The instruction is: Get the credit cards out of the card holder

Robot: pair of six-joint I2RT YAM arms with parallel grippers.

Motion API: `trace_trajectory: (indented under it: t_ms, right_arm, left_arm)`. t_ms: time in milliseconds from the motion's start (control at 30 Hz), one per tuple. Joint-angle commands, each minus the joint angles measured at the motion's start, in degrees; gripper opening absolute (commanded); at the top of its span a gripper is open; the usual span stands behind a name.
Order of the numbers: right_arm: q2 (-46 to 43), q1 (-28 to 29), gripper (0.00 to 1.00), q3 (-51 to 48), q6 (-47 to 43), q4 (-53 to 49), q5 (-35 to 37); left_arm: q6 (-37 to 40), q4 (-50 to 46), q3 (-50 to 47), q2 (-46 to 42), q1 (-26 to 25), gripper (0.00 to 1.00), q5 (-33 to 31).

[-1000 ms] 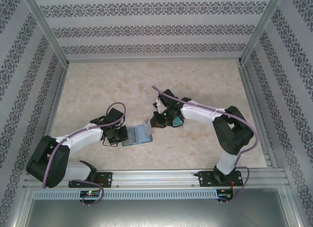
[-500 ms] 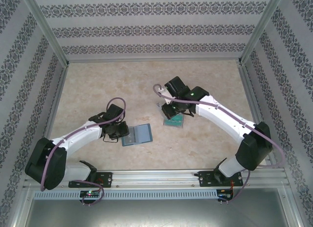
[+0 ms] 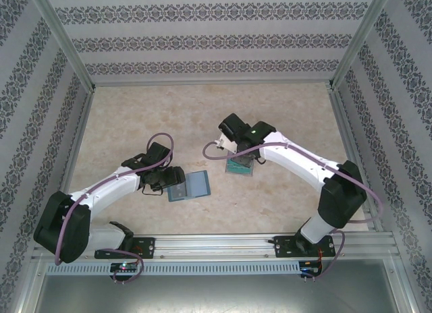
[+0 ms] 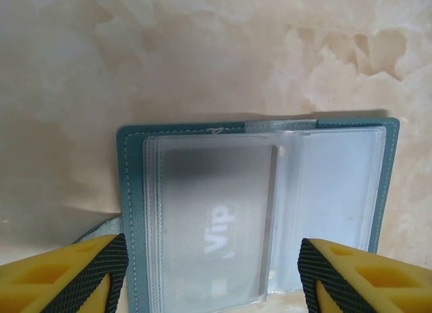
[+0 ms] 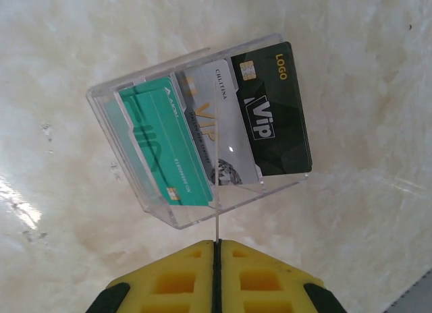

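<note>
I will next lower the credit card with my right gripper toward the grey card in the middle of the clear tray [image 5: 202, 215], then open the gripper where other cards lie.
The card holder [image 4: 256, 205] lies open on the table, a teal wallet [image 3: 192, 185] with clear sleeves. One credit card [image 4: 216, 225] with "Vip" lettering shows through its left sleeve. My left gripper [image 4: 212, 259] is open, its fingers either side of that panel and not gripping it; it sits at the wallet's left edge [image 3: 173, 178]. My right gripper [image 5: 217, 244] is shut on a thin credit card [image 5: 217, 191] seen edge-on, held above a clear tray [image 5: 202, 215]. Teal [image 5: 162, 148], grey [image 5: 216, 124] and black [image 5: 277, 110] cards lie in the tray.
The clear tray [image 3: 240, 168] sits on the marble tabletop right of the wallet, under my right gripper [image 3: 237, 153]. Patterned walls and metal frame posts close in the table on three sides.
My left gripper has opened and let go of the wallet. My right gripper has carried its card from the wallet's right edge to above the clear tray.
</note>
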Motion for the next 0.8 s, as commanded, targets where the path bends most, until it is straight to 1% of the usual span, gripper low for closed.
trace_trajectory:
  t_ms: [0, 300, 433, 600, 767]
  right_arm:
    - [2.61, 0.78, 0.0, 2.12, -4.09, 0.51, 5.6]
    - [5.54, 0.29, 0.0, 1.66, -6.73, 4.05, 7.25]
    - [5.99, 0.0, 0.0, 1.82, -5.54, 3.27, 3.44]
    - [5.95, 0.19, 0.0, -0.22, -5.9, 3.1, 0.26]
    - [6.3, -0.06, 0.0, -2.01, -5.3, 4.0, 0.23]
  left_arm:
    - [1.07, -0.26, 1.56, -0.78, 0.36, 0.69, -1.03]
    - [1.15, -0.5, 1.58, -0.87, 0.31, 0.69, -1.48]
    - [1.15, -0.54, 1.48, -0.89, 0.36, 0.68, -1.63]
    - [1.1, -0.44, 1.45, -0.7, 0.35, 0.68, -1.72]
    - [1.15, -0.26, 1.32, -0.12, 0.36, 0.68, -1.58]
